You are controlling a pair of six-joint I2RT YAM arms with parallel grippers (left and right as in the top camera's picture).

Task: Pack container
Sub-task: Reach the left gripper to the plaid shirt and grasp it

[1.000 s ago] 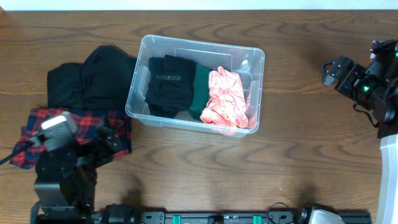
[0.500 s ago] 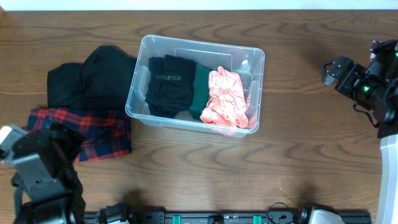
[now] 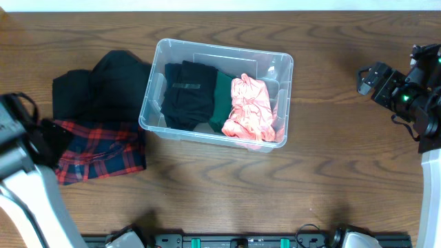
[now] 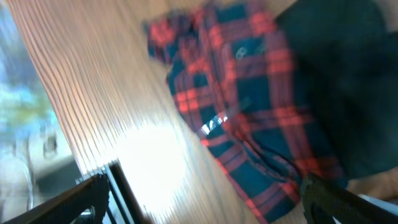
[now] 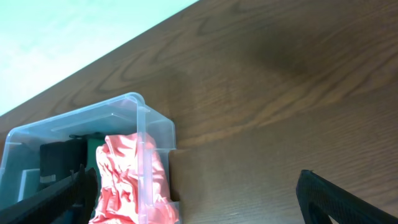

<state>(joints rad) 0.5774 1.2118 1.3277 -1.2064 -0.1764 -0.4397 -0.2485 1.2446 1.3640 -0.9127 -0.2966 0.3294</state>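
Observation:
Next, my left gripper shifts away from the container and lowers onto the plaid shirt's bunched end (image 3: pixel 67 170) (image 4: pixel 171 38), since that end sticks out over bare wood.
The clear container (image 3: pixel 222 50) stands mid-table and holds a black garment (image 3: pixel 185 93), a green one (image 3: pixel 222 96) and a pink one (image 3: pixel 251 110). A red and blue plaid shirt (image 3: pixel 103 148) and a black garment (image 3: pixel 103 83) lie on the table to its left. My left gripper (image 3: pixel 49 138) is open and empty above the plaid shirt's left edge; its wrist view shows the shirt (image 4: pixel 249 106) and the black garment (image 4: pixel 348 81) beyond the jaws (image 4: pixel 205 208). My right gripper (image 3: pixel 368 77) is open and empty at the far right, apart from the container (image 5: pixel 140 118).
The brown wooden table (image 3: pixel 331 165) runs to a pale back edge. The right arm's body (image 3: pixel 424 103) stands at the right edge and the left arm's white link (image 3: pixel 27 200) at the front left. A black rail (image 3: pixel 241 241) runs along the front edge.
My left arm has swung from the front left corner out to the table's left edge, its gripper now over the plaid shirt's left end. The right arm has not moved.

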